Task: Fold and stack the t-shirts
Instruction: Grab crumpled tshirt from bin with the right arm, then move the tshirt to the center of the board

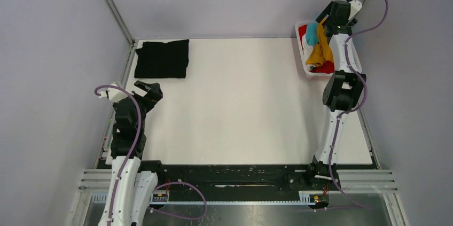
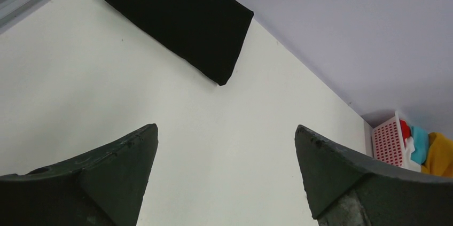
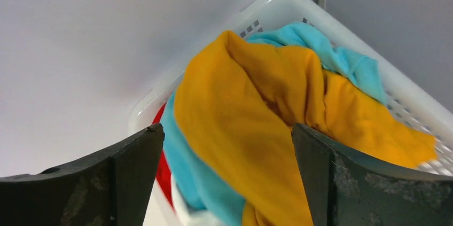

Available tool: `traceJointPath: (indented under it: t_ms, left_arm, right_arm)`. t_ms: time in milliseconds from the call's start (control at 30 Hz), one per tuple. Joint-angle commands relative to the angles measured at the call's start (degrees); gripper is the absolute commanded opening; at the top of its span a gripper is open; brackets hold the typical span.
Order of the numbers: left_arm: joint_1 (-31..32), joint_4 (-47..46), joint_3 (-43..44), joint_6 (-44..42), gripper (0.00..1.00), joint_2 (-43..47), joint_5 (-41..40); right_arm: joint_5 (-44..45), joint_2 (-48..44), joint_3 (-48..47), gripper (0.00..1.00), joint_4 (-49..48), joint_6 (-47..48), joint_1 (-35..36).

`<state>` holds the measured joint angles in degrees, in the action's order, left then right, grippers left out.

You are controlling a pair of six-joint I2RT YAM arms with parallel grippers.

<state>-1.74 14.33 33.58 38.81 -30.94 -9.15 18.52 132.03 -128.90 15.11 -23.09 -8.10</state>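
Observation:
The orange-yellow t-shirt's raised fold (image 1: 322, 32) (image 3: 235, 116) is below my right gripper, at the very top of the heap. I will lower my open fingers around it and close them.
The black t-shirt (image 1: 162, 59) lies folded at the table's far left; it also shows in the left wrist view (image 2: 179, 20). The orange-yellow t-shirt (image 1: 322, 49), teal t-shirt (image 1: 311, 34) and red t-shirt (image 1: 326, 67) are heaped in the white basket (image 1: 302, 55) at the far right. In the right wrist view the orange-yellow shirt (image 3: 256, 124) lies over the teal one (image 3: 197, 178), with red (image 3: 162, 170) and a bit of white cloth (image 3: 200, 218) beneath. My right gripper (image 3: 227, 135) is open just above the heap. My left gripper (image 2: 227, 130) is open and empty over bare table, near the left edge.
The basket's rim (image 3: 278, 4) stands against the back right corner post. The grey walls close in the table on three sides. The white table top (image 1: 240, 103) lies between the two arms.

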Motion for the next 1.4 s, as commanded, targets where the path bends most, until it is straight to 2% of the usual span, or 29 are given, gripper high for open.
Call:
traceJointPath:
  t_ms: [0, 133, 167, 300, 400, 433, 467, 633, 733, 1033, 1133, 1367]
  left_arm:
    - [-0.22, -4.12, 0.62, -1.4, 0.99, -2.03, -1.18]
    - [-0.26, -5.34, 1.1, -1.45, 0.99, -3.96, -0.86]
    - [-0.21, -5.36, 1.27, -1.49, 0.99, -4.58, -0.78]
    - [-0.2, -5.47, 1.68, -1.49, 0.99, -5.91, -0.2]
    - [-0.28, -5.54, 1.64, -1.54, 0.99, -6.15, 0.03]
    - [-0.23, -5.58, 1.61, -1.55, 0.99, -6.04, 0.25]
    - [-0.22, -5.61, 1.63, -1.65, 0.99, -5.86, 0.53]
    - [-0.23, -5.42, 1.37, -1.8, 0.99, -4.0, 1.72]
    - [-0.23, -5.33, 1.32, -1.36, 0.99, -2.41, 2.07]
    - [-0.27, -2.82, 2.21, -0.27, 0.99, 2.3, 2.88]
    - [-0.27, -1.61, 2.74, 0.5, 0.99, 3.19, 3.47]
    - [-0.28, -0.75, 3.11, 2.26, 0.99, 4.52, 6.72]
  right_arm:
    - [-6.61, 9.17, -10.39, 0.97, 2.15, -5.52, -2.3]
    - [-9.34, 12.88, -12.18, 0.89, 0.04, -9.7, -3.38]
    - [-9.93, 13.17, -11.91, 0.83, -0.66, -10.55, -3.55]
    - [-11.66, 13.03, -11.42, 0.48, -3.03, -11.51, -3.85]
    - [-9.86, 11.24, -11.27, 0.14, -3.19, -10.88, -4.01]
    - [-8.89, 10.36, -11.06, 0.05, -3.24, -10.4, -4.03]
    - [-8.03, 9.35, -10.77, 0.02, -3.27, -10.02, -4.03]
    - [-6.56, 2.58, -10.21, 0.08, -3.09, -6.58, -4.12]
    - [-5.4, -2.0, -9.81, 0.0, -2.76, -4.48, -4.12]
    - [-8.11, -15.7, -10.75, 0.0, -2.37, -1.34, -4.12]
    - [-12.66, -20.33, -11.49, 0.0, -2.43, -2.33, -4.12]
    - [-33.78, -29.92, -12.37, 0.0, 2.27, -8.22, -1.91]
